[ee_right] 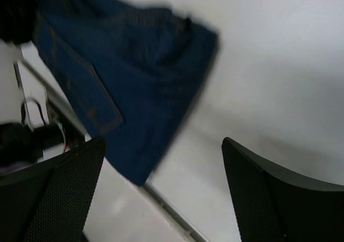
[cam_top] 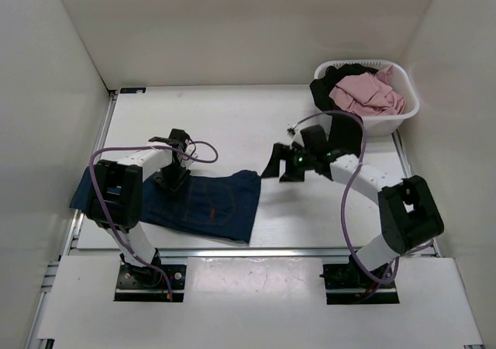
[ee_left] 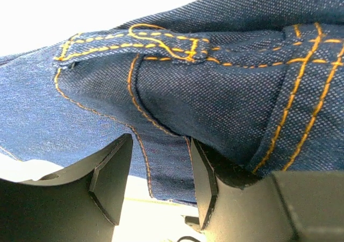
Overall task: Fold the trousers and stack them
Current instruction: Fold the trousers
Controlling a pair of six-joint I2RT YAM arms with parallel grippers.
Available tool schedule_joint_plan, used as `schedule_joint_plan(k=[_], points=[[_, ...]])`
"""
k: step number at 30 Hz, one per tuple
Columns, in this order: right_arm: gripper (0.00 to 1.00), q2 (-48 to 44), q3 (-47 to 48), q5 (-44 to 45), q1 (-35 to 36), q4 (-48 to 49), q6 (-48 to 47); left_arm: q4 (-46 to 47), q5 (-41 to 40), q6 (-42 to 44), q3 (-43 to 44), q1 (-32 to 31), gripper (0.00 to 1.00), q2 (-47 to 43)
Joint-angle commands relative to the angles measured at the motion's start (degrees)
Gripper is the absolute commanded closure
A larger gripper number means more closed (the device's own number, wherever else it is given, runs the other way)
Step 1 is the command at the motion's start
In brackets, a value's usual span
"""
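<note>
My right gripper should next go down to the left in the top view, with its open fingers around the trousers' short edge. That edge lies below on that side.
The dark navy trousers (cam_top: 213,205) lie folded flat on the table's front left, one end reaching past the left arm to the table's left edge. My left gripper (cam_top: 170,180) is down at their far edge. In the left wrist view its fingers stand apart (ee_left: 158,183), with a hem of denim (ee_left: 215,97) with tan stitching hanging between them and lying behind the right finger (ee_left: 207,180). My right gripper (cam_top: 280,167) hovers open over bare table just right of the trousers. Nothing sits between its fingers (ee_right: 161,193), and the blurred trousers (ee_right: 123,86) fill that view's upper left.
A white laundry basket (cam_top: 403,108) stands at the back right, holding a pink garment (cam_top: 364,93) and a black garment (cam_top: 325,85). White walls enclose the table on three sides. A metal rail (cam_top: 294,250) runs along the front edge.
</note>
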Motion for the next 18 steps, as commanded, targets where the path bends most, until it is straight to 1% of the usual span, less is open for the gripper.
schedule_joint_plan(k=[1, 3, 4, 6, 9, 10, 11, 13, 14, 15, 16, 17, 18], points=[[0.07, 3.48, -5.98, -10.26, 4.91, 4.81, 3.65, 3.69, -0.45, -1.02, 1.82, 0.43, 0.41, -0.59], [0.05, 5.33, -6.59, -10.25, 8.24, 7.34, 5.48, 3.69, -0.45, -1.54, 2.35, 0.43, 0.41, -0.59], [0.05, 7.77, -6.08, -10.25, 9.04, 9.54, 6.54, 3.69, -0.45, -1.54, 2.35, 0.43, 0.41, -0.59], [0.05, 10.25, -5.54, -9.72, 10.28, 10.17, 9.43, 3.69, -1.06, -1.55, 2.35, 0.43, 0.41, -1.11], [0.1, 13.76, -7.03, -9.72, 11.6, 17.62, 15.49, 3.69, -1.06, -1.55, 2.35, 0.43, 0.41, -1.11], [0.13, 14.82, -7.04, -10.33, 12.3, 21.47, 16.9, 3.16, -1.06, -1.55, 2.35, 0.43, 0.41, -1.64], [0.27, 15.96, -6.52, -11.29, 13.26, 22.38, 18.48, 3.16, -1.06, -1.55, 2.35, 0.43, 0.41, -1.64], [0.47, 19.39, -4.85, -12.53, 14.32, 22.39, 18.5, 3.16, -1.59, -1.55, 2.87, 0.95, 0.41, -1.64], [0.76, 20.01, -4.23, -12.53, 14.33, 21.61, 19.02, 3.16, -1.59, -1.55, 2.88, 1.48, 0.41, -1.64], [0.92, 20.02, -4.23, -12.53, 14.33, 20.47, 19.03, 3.16, -1.59, -1.55, 3.49, 1.48, 0.41, -1.64], [1.0, 20.02, -4.75, -11.23, 12.76, 18.63, 19.03, 2.55, -1.59, -1.55, 4.01, 2.0, 0.41, -1.64], [1.0, 18.8, -6.23, -8.17, 11.53, 18.61, 20.07, 2.54, -2.11, -1.55, 4.02, 2.53, 0.41, -1.64], [1.0, 15.39, -11.21, -6.49, 10.03, 19.39, 22.78, 2.54, -2.12, -1.55, 4.02, 2.54, 0.41, -1.64]])
